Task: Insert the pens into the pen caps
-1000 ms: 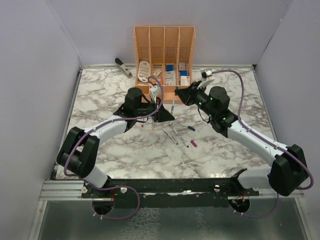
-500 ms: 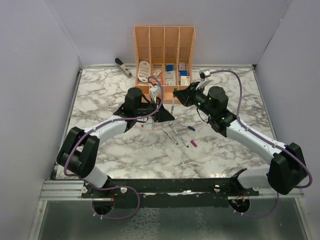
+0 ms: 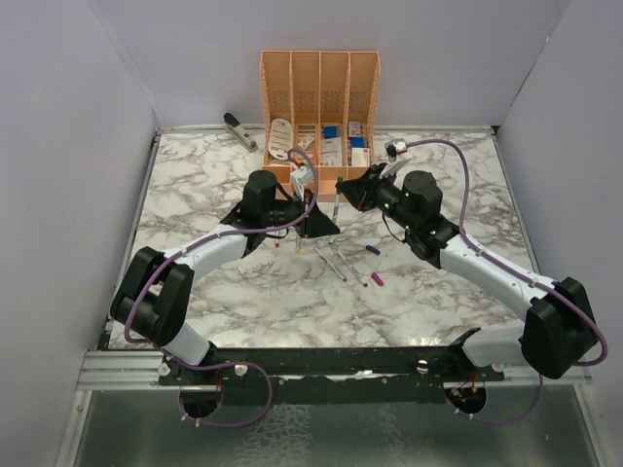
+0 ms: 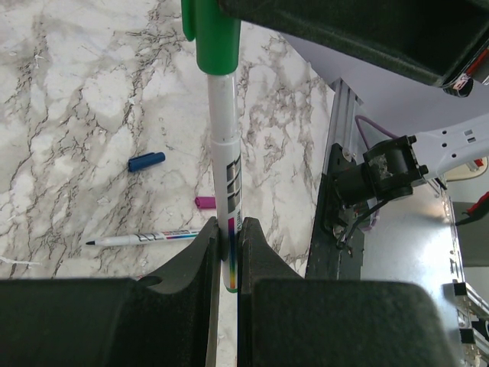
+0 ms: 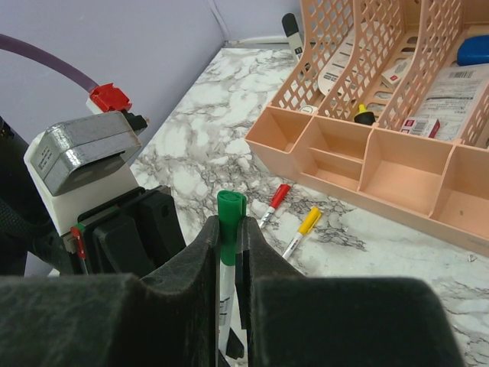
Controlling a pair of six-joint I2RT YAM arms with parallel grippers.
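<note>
The white pen in my left gripper needs to go deeper into the green cap (image 5: pixel 231 205) next, since the cap is only partly on; it's too early to lower the pen between the red-capped and yellow-capped pens.
My left gripper (image 4: pixel 227 229) is shut on the lower end of a white pen (image 4: pixel 224 138) and holds it upright above the table. My right gripper (image 5: pixel 228 229) is shut on a green cap (image 5: pixel 231 205) that sits on the top end of that same pen; the cap also shows in the left wrist view (image 4: pixel 216 34). In the top view the two grippers meet in front of the organizer, left (image 3: pixel 317 222) and right (image 3: pixel 350 191). An uncapped pen (image 4: pixel 145 238), a blue cap (image 4: pixel 145 161) and a purple cap (image 4: pixel 205 202) lie on the marble.
An orange desk organizer (image 3: pixel 319 97) stands at the back centre, its front trays (image 5: pixel 367 164) close behind the grippers. A red-capped pen (image 5: pixel 275 202) and a yellow-capped pen (image 5: pixel 303 228) lie before it. A thick dark-capped marker (image 3: pixel 239 130) lies at the back left. Loose pens (image 3: pixel 336 263) lie mid-table.
My right gripper has shifted slightly left, towards the left gripper, with the green cap. The left arm has stayed still.
</note>
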